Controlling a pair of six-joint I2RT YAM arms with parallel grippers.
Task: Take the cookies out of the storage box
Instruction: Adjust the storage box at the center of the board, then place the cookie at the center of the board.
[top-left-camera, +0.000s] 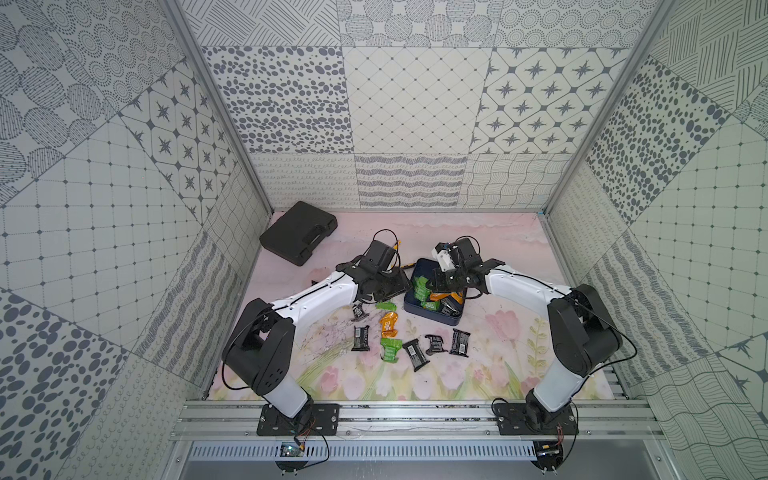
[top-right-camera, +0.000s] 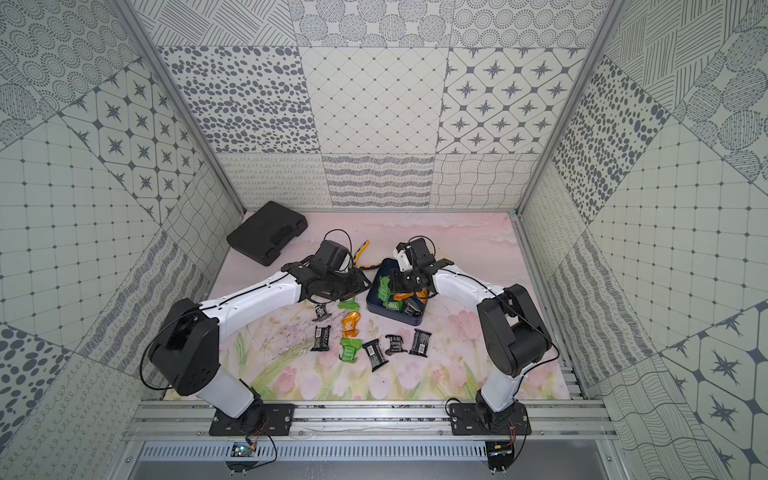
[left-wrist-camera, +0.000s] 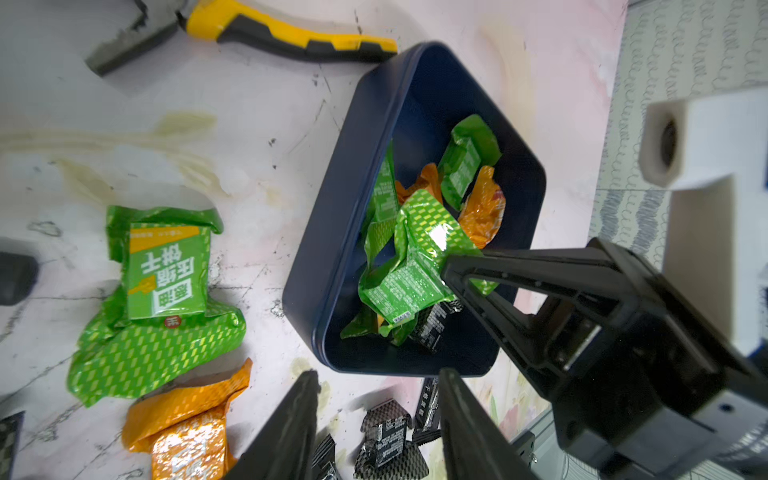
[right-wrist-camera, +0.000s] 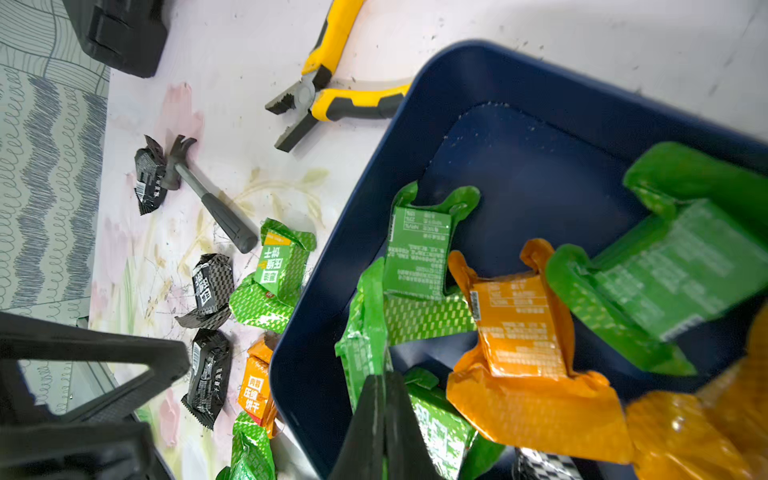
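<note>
My right gripper will next lift over the box's side, swing back, lower and release on the bare tabletop (top-left-camera: 376, 351) (right-wrist-camera: 209, 448) beside the nearest green cookie.
The navy storage box (top-left-camera: 432, 319) sits mid-table and holds several green, orange and black cookies (right-wrist-camera: 519, 328). My right gripper (right-wrist-camera: 384, 380) is shut on the foil edge of a green cookie packet (left-wrist-camera: 409, 274), which hangs just above the box's contents. My left gripper (left-wrist-camera: 379, 376) is open and empty, beside the box's left wall, over the table. A green packet (top-left-camera: 385, 306) lies just under it. Several more cookies (top-left-camera: 388, 324) are spread on the mat in front of the box in both top views.
Yellow-and-black pliers (right-wrist-camera: 332, 95) lie just left of the box, by its back corner. A small grey hammer (right-wrist-camera: 208, 199) lies to their left beside a black packet. A black case (top-left-camera: 298, 237) sits at the back left. Patterned walls close in on three sides.
</note>
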